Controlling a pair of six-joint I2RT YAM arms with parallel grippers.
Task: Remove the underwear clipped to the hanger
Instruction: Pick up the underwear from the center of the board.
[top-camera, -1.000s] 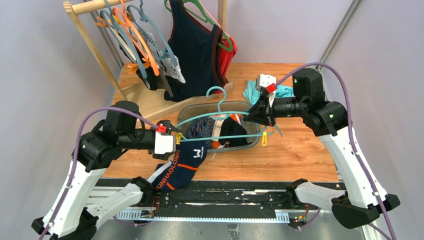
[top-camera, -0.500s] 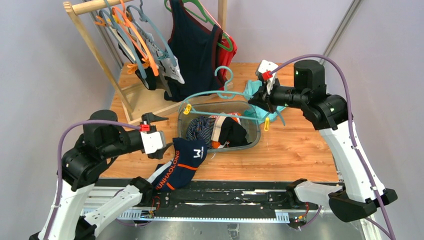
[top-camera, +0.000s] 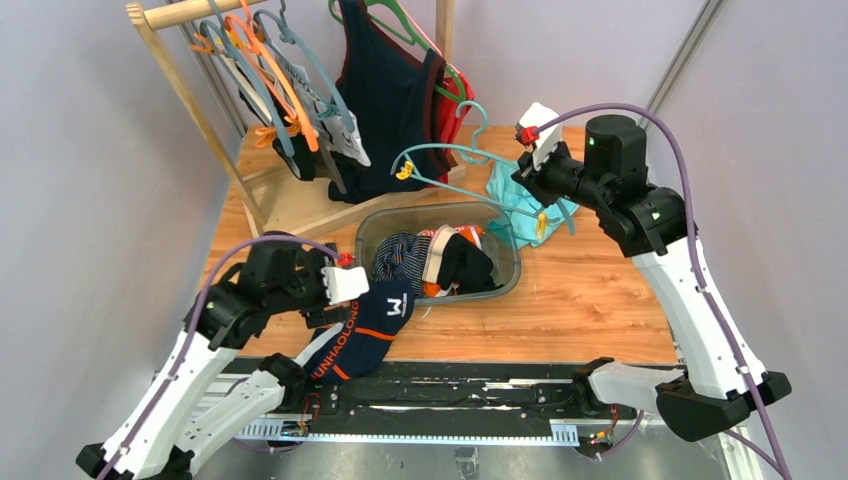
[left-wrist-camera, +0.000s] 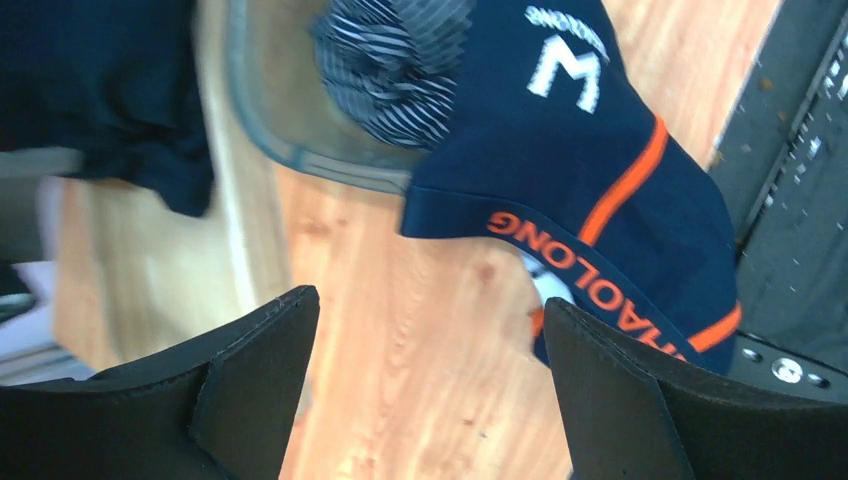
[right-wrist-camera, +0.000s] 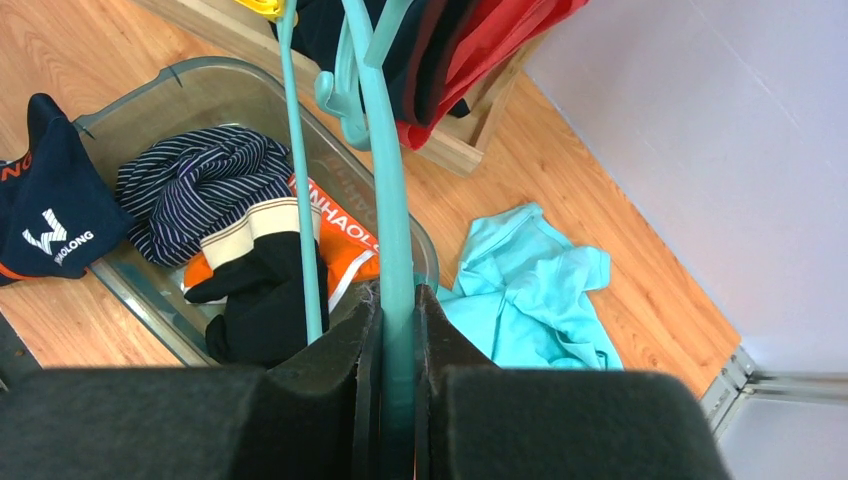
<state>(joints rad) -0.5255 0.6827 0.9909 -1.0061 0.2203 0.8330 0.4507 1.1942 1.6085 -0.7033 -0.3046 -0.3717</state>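
I should move my left gripper down and outward to the waistband corner of the navy briefs (left-wrist-camera: 423, 211) next, because that corner sticks out freely past the bin's rim.
My right gripper (top-camera: 524, 183) is shut on a teal hanger (top-camera: 450, 155) and holds it up in the air behind the bin, near the rack. In the right wrist view the pads (right-wrist-camera: 362, 330) pinch the hanger's bar (right-wrist-camera: 390, 200). Its yellow clips (top-camera: 403, 172) hold nothing. Navy briefs with orange lettering (top-camera: 365, 325) lie draped from the bin's front left corner to the table's near edge. My left gripper (left-wrist-camera: 430, 380) is open and empty, low over the wood just left of those briefs (left-wrist-camera: 600, 170). More underwear (top-camera: 320, 135) hangs clipped to hangers on the wooden rack.
A clear plastic bin (top-camera: 375, 225) at mid-table holds striped, black and orange briefs (top-camera: 440, 260). A teal cloth (top-camera: 520, 205) lies right of the bin. The wooden rack (top-camera: 185, 85) stands at the back left with a navy tank top (top-camera: 395, 110).
My right gripper has lifted the teal hanger up and back toward the rack. My left gripper left the hanger's left end and now sits low beside the navy briefs.
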